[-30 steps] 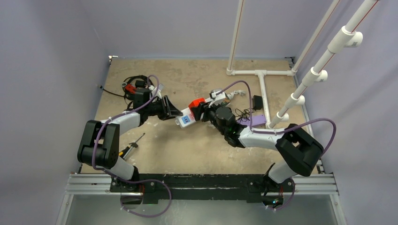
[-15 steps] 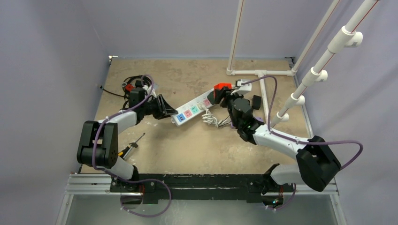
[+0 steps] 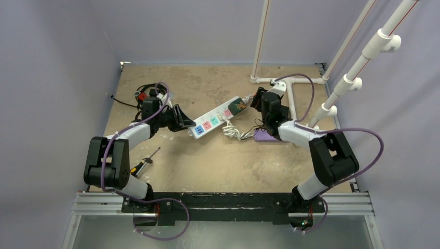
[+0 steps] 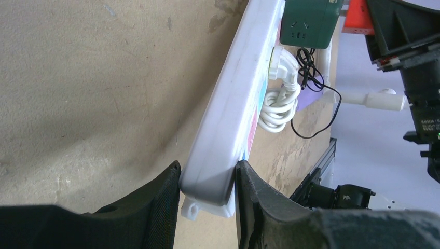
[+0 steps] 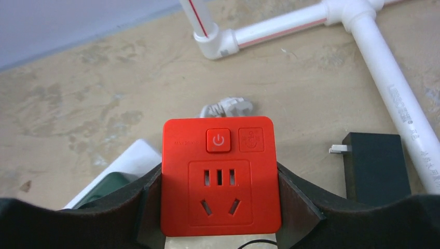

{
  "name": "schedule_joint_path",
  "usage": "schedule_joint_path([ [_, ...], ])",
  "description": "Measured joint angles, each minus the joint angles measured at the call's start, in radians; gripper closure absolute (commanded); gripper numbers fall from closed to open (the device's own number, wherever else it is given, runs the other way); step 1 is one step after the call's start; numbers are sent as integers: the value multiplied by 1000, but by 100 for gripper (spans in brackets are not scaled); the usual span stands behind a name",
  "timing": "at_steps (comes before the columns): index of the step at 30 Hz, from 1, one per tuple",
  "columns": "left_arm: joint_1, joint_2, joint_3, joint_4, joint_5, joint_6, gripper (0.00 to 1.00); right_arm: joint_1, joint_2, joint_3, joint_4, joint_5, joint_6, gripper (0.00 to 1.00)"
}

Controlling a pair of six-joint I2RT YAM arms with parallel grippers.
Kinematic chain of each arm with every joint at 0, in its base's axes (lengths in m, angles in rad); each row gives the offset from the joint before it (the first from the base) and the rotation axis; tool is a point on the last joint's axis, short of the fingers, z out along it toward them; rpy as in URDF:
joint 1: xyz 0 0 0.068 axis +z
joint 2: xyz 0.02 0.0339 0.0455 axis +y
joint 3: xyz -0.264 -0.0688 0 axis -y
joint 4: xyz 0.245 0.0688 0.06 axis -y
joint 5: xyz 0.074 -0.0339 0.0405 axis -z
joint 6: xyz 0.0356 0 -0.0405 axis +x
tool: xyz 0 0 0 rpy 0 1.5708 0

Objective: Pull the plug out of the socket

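Note:
Next, my right gripper lowers toward the bare board (image 5: 315, 165) beside the black adapter and releases the red plug (image 5: 219, 176) there, since it is already off the socket.
The socket (image 3: 215, 118), a long white power strip with pastel outlets, lies slanted on the board. My left gripper (image 3: 188, 126) is shut on its near end; in the left wrist view both black fingers (image 4: 161, 207) press the strip's sides (image 4: 233, 119). A square red plug (image 5: 219, 176) with a power button sits between the pads of my right gripper (image 5: 219, 205), which is shut on it. That gripper (image 3: 255, 98) hovers just past the strip's far end, with the red plug (image 4: 358, 15) off the strip. A green adapter (image 3: 239, 106) sits in the strip's last outlet.
A white plug with a coiled cord (image 3: 231, 129) is stuck in the strip's side. A flat purple bar (image 3: 267, 136) and thin black wire lie under the right arm. A black adapter (image 5: 376, 166), a white pipe frame (image 3: 290, 98), a cable bundle (image 3: 148, 96) and a screwdriver (image 3: 142, 163) are about.
My right gripper carried the red plug from the strip's near outlets up and right, past the far end. The outlets and green adapter now show. The left gripper kept its hold.

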Motion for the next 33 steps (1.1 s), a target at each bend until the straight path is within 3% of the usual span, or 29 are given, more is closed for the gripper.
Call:
schedule_joint_path([
  [9, 0, 0, 2, -4, 0, 0, 100, -145, 98, 34, -48, -155, 16, 92],
  [14, 0, 0, 3, -6, -1, 0, 100, -217, 143, 43, -49, -235, 19, 81],
  [33, 12, 0, 6, -6, 0, 0, 100, -226, 204, 95, -138, -276, 22, 37],
])
